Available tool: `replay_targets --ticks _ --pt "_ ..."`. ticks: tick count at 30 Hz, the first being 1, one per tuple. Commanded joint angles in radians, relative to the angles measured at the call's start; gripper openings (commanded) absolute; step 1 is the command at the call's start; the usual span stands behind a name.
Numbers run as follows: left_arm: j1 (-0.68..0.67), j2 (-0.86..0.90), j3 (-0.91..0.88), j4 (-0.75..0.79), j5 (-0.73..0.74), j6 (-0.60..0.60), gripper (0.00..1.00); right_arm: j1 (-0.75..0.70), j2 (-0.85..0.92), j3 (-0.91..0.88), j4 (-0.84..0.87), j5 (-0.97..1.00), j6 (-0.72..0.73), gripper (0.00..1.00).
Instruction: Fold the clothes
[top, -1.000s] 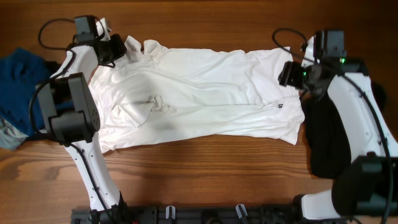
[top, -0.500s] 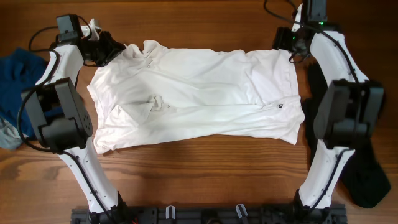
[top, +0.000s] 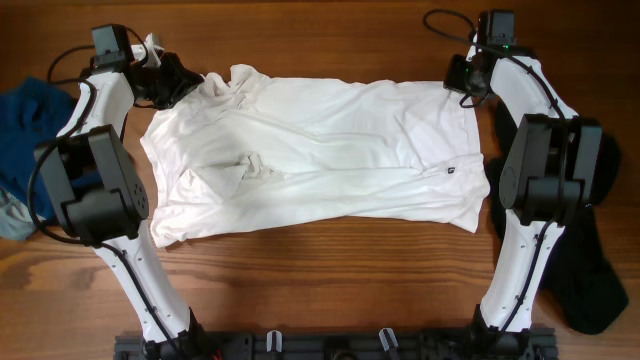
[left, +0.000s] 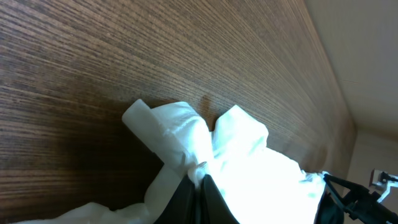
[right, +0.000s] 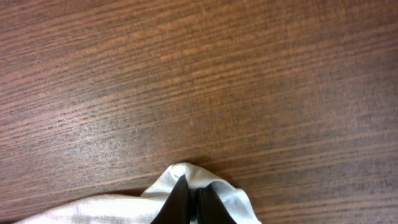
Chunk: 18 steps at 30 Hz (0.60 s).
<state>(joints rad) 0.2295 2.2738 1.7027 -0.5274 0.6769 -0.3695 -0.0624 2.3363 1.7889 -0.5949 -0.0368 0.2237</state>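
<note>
The shirt lies spread with its far corner pinched, so my right gripper lifts, draws it back over the shirt's side by the tag (top: 451, 170) and releases next.
A large white T-shirt (top: 320, 155) lies spread across the wooden table, a small dark tag (top: 451, 170) near its right side. My left gripper (top: 180, 82) is shut on the shirt's far left corner; in the left wrist view the dark fingers (left: 199, 186) pinch a bunched fold of white cloth (left: 186, 134). My right gripper (top: 466, 82) is shut on the far right corner. The right wrist view shows that gripper (right: 191, 190) with its black fingertips closed over a small peak of white fabric (right: 214, 193).
A blue garment (top: 30, 140) lies at the table's left edge. Black cloth (top: 590, 270) lies along the right side under the right arm. Bare wood (top: 330, 40) runs beyond the shirt's far edge and along the front.
The right arm swung from beside the shirt's right edge up to its far right corner and its jaws closed on the fabric. The left arm shifted slightly left, still gripping.
</note>
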Motion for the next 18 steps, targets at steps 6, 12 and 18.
replay_targets --ticks 6,12,18 --pt "0.068 -0.139 -0.001 -0.043 0.222 -0.005 0.04 -0.066 -0.154 0.027 -0.131 0.017 0.073 0.04" --pt "0.117 -0.266 -0.001 -0.446 0.216 0.2 0.04 -0.089 -0.335 0.027 -0.476 0.022 0.012 0.04" --pt "0.217 -0.273 -0.001 -0.748 -0.042 0.314 0.04 -0.095 -0.371 0.01 -0.737 0.187 0.009 0.04"
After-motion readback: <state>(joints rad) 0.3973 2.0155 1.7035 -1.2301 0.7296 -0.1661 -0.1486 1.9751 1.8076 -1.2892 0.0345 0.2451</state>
